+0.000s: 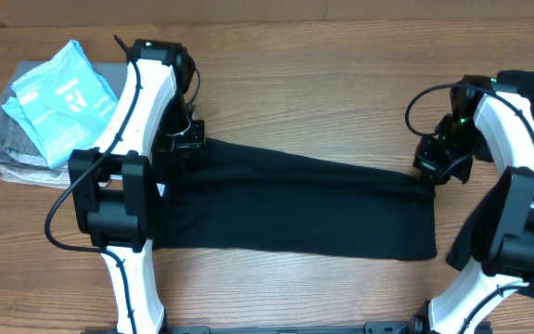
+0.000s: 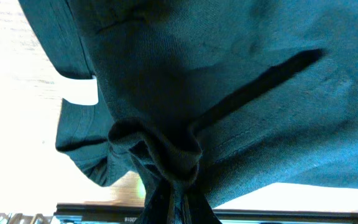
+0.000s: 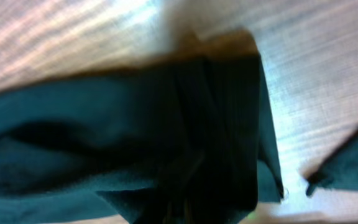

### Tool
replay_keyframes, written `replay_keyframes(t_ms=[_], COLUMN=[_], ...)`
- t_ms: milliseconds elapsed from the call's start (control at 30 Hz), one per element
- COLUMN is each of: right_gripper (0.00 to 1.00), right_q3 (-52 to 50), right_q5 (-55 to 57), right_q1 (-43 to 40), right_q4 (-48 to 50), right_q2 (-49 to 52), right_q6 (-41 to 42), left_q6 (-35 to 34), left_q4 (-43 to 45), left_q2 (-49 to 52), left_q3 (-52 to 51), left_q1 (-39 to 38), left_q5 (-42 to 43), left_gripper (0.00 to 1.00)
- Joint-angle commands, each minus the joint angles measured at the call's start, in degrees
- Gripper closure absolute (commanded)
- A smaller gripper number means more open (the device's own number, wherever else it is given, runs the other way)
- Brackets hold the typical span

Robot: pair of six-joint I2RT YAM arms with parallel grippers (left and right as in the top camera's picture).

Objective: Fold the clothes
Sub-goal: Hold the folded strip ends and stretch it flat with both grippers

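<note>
I will next draw my left gripper back and down and release the held edge on the shirt's nearer half (image 1: pixel 191 206), as that cloth lies below the gripper, toward my base.
A black T-shirt (image 1: pixel 295 209) lies stretched across the table's middle as a long band. My left gripper (image 1: pixel 185 147) is shut on its far-left edge; in the left wrist view the cloth (image 2: pixel 229 106) bunches into my jaws (image 2: pixel 176 199). My right gripper (image 1: pixel 431 169) is shut on the far-right corner; in the right wrist view dark fabric (image 3: pixel 104 137) gathers into my jaws (image 3: pixel 188 205). More black cloth (image 1: pixel 531 93) lies at the right edge, partly under the right arm.
A light-blue plastic bag with white print (image 1: pixel 61 97) lies on folded grey and beige garments (image 1: pixel 12 153) at the far left. The wooden table (image 1: pixel 323 102) shows beyond the shirt. The arm bases stand at the front edge.
</note>
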Motion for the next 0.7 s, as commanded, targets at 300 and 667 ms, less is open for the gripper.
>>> replay_keyframes(t_ms=[300, 667], right_gripper=[0.96, 0.96], right_q3=[-9.66, -14.08], right_q5=[1.55, 1.57], right_q1=[-0.07, -0.07], right_q4=[0.90, 2.08], right_q2=[-6.32, -6.32], right_q6=[3.37, 4.85], left_q6=[-0.83, -1.29], left_q4=[-3.19, -3.21], left_q2=[-0.79, -1.01], left_q3=[-2.38, -12.72], left_q1=[0.59, 0.63], left_q5=[-1.33, -2.84], left_gripper=[0.96, 0.96])
